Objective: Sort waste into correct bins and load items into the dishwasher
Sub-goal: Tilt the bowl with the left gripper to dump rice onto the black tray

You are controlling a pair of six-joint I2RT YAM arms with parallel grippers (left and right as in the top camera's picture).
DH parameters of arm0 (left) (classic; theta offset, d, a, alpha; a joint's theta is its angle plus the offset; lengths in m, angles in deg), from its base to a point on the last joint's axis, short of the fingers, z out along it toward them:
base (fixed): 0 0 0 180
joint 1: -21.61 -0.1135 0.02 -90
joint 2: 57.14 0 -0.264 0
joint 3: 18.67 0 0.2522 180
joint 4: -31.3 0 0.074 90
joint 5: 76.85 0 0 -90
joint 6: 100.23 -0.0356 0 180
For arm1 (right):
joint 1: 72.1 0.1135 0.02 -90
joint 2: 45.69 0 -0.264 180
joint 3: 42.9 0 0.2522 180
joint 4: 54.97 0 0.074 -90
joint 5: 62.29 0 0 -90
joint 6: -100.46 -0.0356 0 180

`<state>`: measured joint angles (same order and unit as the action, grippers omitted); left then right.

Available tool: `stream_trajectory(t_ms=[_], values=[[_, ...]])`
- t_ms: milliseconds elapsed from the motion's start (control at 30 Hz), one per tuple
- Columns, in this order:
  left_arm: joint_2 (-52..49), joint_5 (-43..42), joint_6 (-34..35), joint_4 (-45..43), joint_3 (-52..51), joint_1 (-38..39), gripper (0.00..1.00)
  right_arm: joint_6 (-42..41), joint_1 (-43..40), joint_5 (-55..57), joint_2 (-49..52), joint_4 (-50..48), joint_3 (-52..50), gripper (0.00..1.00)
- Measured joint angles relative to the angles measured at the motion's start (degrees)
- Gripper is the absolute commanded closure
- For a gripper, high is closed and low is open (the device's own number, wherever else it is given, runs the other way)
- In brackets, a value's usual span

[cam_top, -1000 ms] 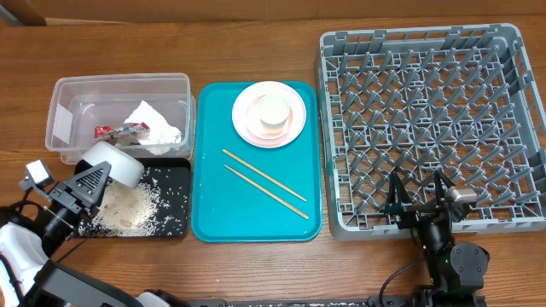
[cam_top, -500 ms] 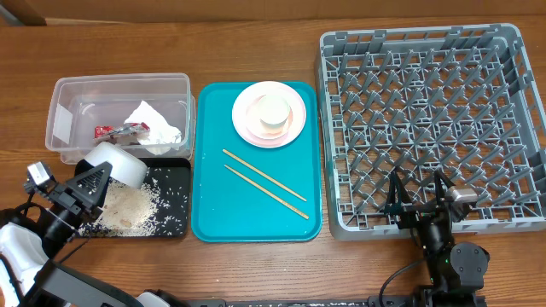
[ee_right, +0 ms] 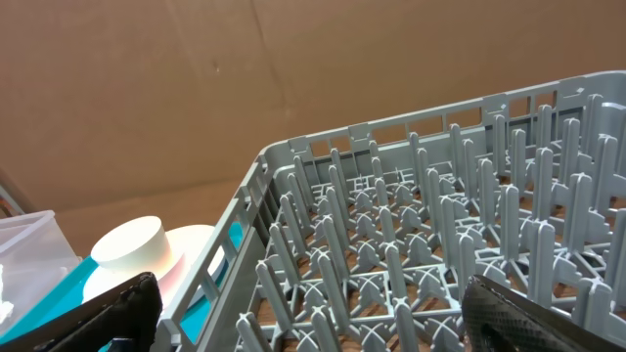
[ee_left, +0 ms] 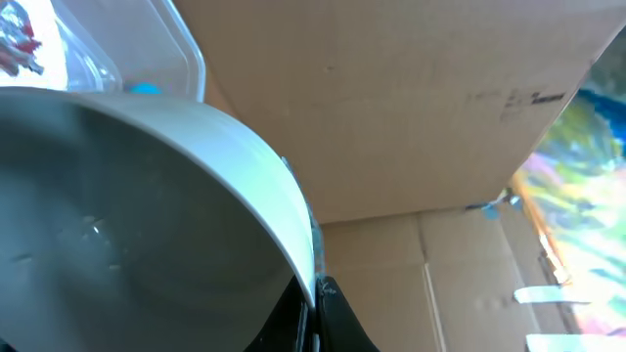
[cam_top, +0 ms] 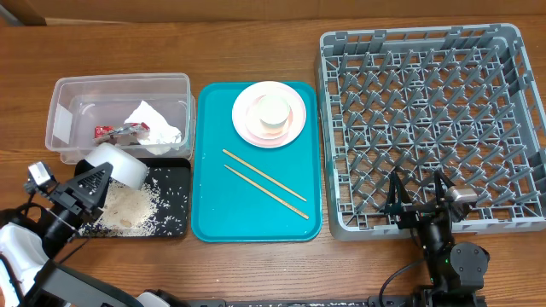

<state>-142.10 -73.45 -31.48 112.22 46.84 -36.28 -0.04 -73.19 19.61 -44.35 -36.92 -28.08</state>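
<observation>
My left gripper needs to swing across to the right in the overhead view to the teal tray's bare near corner (cam_top: pixel 226 213), lower the bowl (cam_top: pixel 115 165) there and release it.
My left gripper (cam_top: pixel 92 181) is shut on the rim of a pale round bowl (cam_top: pixel 115 165), tipped on its side over the black tray (cam_top: pixel 175 223). The bowl fills the lower left of the left wrist view (ee_left: pixel 147 215). Loose rice grains (cam_top: pixel 128 207) lie in the black tray. The clear tub (cam_top: pixel 77 89) holds the crumpled white napkin (cam_top: pixel 153 122) and the red wrapper (cam_top: pixel 115 131). The pink plate (cam_top: pixel 247 128) with a white cup (cam_top: pixel 275 113) on it and two chopsticks (cam_top: pixel 264 182) lie on the teal tray. My right gripper (cam_top: pixel 420 198) is open and empty at the grey dish rack's (cam_top: pixel 426 119) front edge.
The teal tray (cam_top: pixel 213 213) lies between the bins and the rack. In the right wrist view the rack's pegs (ee_right: pixel 430 254) stand close ahead, with the cup (ee_right: pixel 132 244) and plate to the left. Cardboard stands behind the table.
</observation>
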Motion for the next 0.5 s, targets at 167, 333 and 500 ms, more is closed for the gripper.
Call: stream_trajectory(t_ms=[167, 333, 500], values=[[0.0, 0.3, 2.2, 1.6, 0.0, 0.0, 0.96, 0.0, 0.0, 0.0, 0.0, 0.0, 0.0, 0.0], [0.0, 0.8, 3.3, 1.1, -0.1, 0.0, 0.96, 0.0, 0.0, 0.0, 0.0, 0.0, 0.0, 0.0], [0.0, 2.9, 3.5, -0.9, -0.1, 0.0, 0.96, 0.0, 0.0, 0.0, 0.0, 0.0, 0.0, 0.0]])
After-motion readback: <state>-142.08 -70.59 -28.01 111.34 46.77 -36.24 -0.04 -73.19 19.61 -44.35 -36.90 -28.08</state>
